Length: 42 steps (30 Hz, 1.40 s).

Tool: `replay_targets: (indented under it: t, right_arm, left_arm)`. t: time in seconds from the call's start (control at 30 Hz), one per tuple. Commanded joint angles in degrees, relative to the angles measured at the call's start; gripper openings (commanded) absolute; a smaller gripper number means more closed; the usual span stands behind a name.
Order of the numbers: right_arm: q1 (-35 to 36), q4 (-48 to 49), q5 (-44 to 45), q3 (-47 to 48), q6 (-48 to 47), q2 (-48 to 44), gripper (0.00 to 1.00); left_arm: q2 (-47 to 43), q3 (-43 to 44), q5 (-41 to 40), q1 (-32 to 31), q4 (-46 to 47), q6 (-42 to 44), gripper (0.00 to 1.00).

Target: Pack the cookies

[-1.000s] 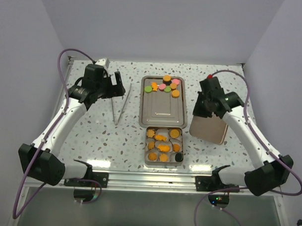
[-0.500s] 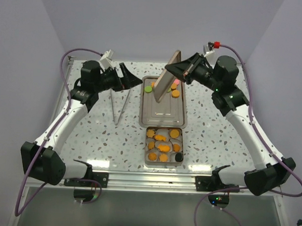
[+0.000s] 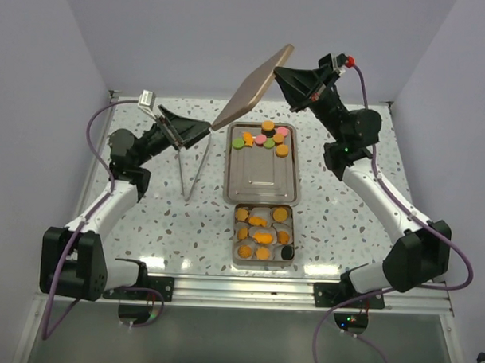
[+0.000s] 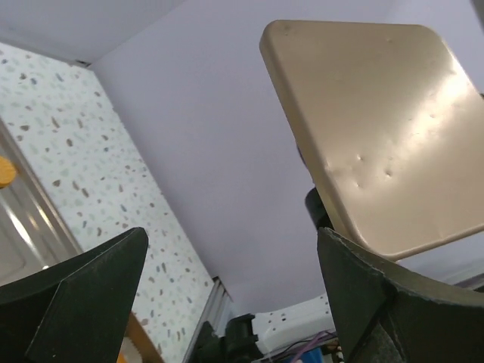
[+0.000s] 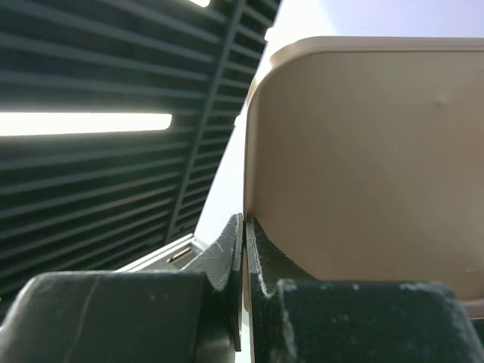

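Note:
Next, my left gripper rises and tilts upward to bring its open fingers around the lid's free edge (image 3: 234, 101) (image 4: 312, 144), as my right gripper pinches the opposite edge.
Several loose cookies (image 3: 265, 138), mostly orange with green, pink and black ones, lie at the far end of a flat metal tray (image 3: 261, 182). More orange cookies (image 3: 262, 232) and a black one sit in paper cups inside a small tin (image 3: 237, 249) near the front. My right gripper (image 3: 281, 72) is shut on the edge of the tin's tan lid (image 3: 254, 86) and holds it high and tilted above the tray's far end; the right wrist view shows its jaws (image 5: 245, 227) pinching the lid (image 5: 363, 166). My left gripper (image 3: 198, 130) is open and empty, raised left of the tray. The left wrist view (image 4: 231, 234) shows the lid (image 4: 378, 128) ahead of it.
Metal tongs (image 3: 193, 168) lie on the speckled table to the left of the tray. The enclosure's walls stand close behind and on both sides.
My right arm has lifted the lid from the table's right side and swung it up and left, high over the tray. My left gripper has risen and turned toward the lid.

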Motion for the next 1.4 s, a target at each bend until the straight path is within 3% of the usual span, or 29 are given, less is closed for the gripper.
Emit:
replay_targets:
  t: [0.0, 0.1, 0.23, 0.9, 1.03, 1.13, 1.17, 1.37]
  right_arm:
    - [0.07, 12.61, 0.72, 0.44, 6.01, -0.08, 0.00]
    - [0.15, 16.74, 0.72, 2.11, 8.04, 1.67, 0.00]
    - [0.33, 17.27, -0.25, 3.69, 8.39, 2.90, 0.00]
    - [6.13, 28.60, 0.01, 5.81, 11.91, 13.27, 0.00]
    - [7.45, 30.63, 0.19, 5.98, 12.70, 15.47, 0.00]
    - [7.80, 32.21, 1.06, 4.67, 13.05, 16.53, 0.00]
    - [7.80, 32.74, 1.33, 4.31, 13.49, 17.05, 0.00]
    - [7.71, 36.43, 2.47, 2.03, 15.60, 18.20, 0.00]
  left_arm:
    - [1.29, -3.01, 0.63, 1.10, 25.23, -15.49, 1.00]
    - [3.49, -6.27, -1.83, 2.24, 36.46, -24.28, 1.00]
    - [6.39, -6.54, -3.24, 2.50, 44.42, -30.36, 1.00]
    - [11.14, 5.06, -0.78, 2.33, 44.51, -33.27, 1.00]
    - [12.98, 5.76, -1.13, 1.98, 47.93, -35.71, 1.00]
    - [13.69, 6.20, -1.04, 1.98, 50.74, -37.30, 0.91]
    - [13.78, 6.29, -1.04, 1.98, 51.10, -37.48, 0.81]
    - [14.13, 5.85, -1.22, 2.15, 54.17, -39.50, 0.43]
